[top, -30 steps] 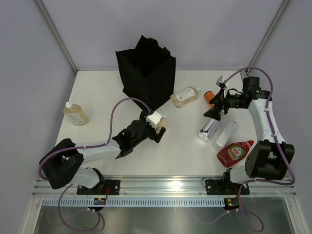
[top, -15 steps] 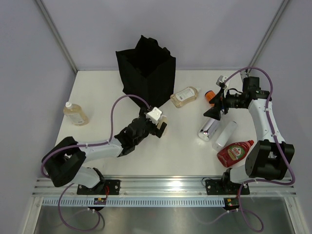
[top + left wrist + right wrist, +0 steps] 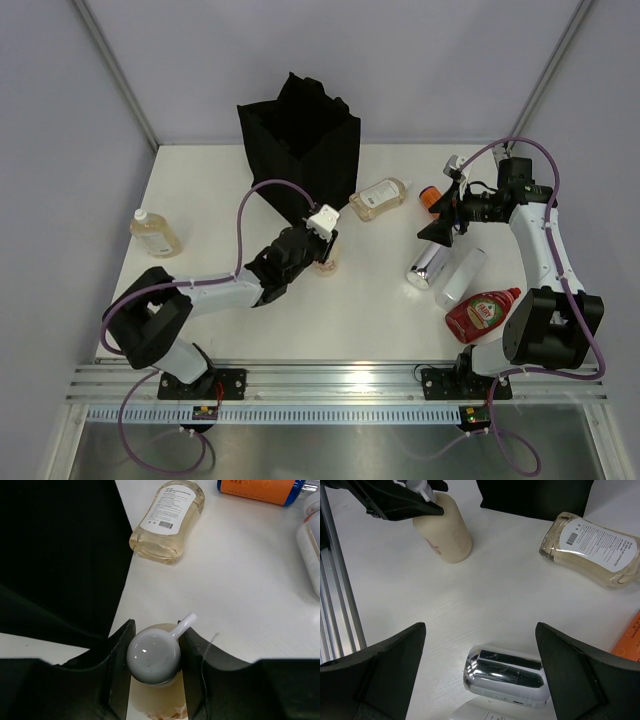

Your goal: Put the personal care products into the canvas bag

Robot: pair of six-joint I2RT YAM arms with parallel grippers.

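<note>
The bag's opening (image 3: 300, 126) lies outward beyond a tall side of the bag, so the robot's left gripper should next go up and outward over the bag's rim, lower the peach bottle inside and let it go.
A peach pump bottle (image 3: 327, 263) stands upright just in front of the black canvas bag (image 3: 300, 135). My left gripper (image 3: 155, 655) is shut on its grey pump head (image 3: 152, 656), one finger on each side. My right gripper (image 3: 480, 630) hangs open above the shiny silver bottle (image 3: 507, 676), which lies on the table. A clear amber bottle (image 3: 378, 198) lies right of the bag, with an orange bottle (image 3: 432, 197) beyond it. Translucent white bottle (image 3: 460, 277) and red bottle (image 3: 482, 313) lie at the right front. Another amber bottle (image 3: 155, 233) stands far left.
The bag's dark wall (image 3: 60, 555) fills the left of the left wrist view, close to the held bottle. The white table (image 3: 380, 320) ends at a metal rail (image 3: 340, 378) in front. Grey enclosure walls surround the back and sides.
My left gripper has moved a little back toward the bag and up, and its jaws have closed on the pump head of the peach bottle. The right arm has not moved.
</note>
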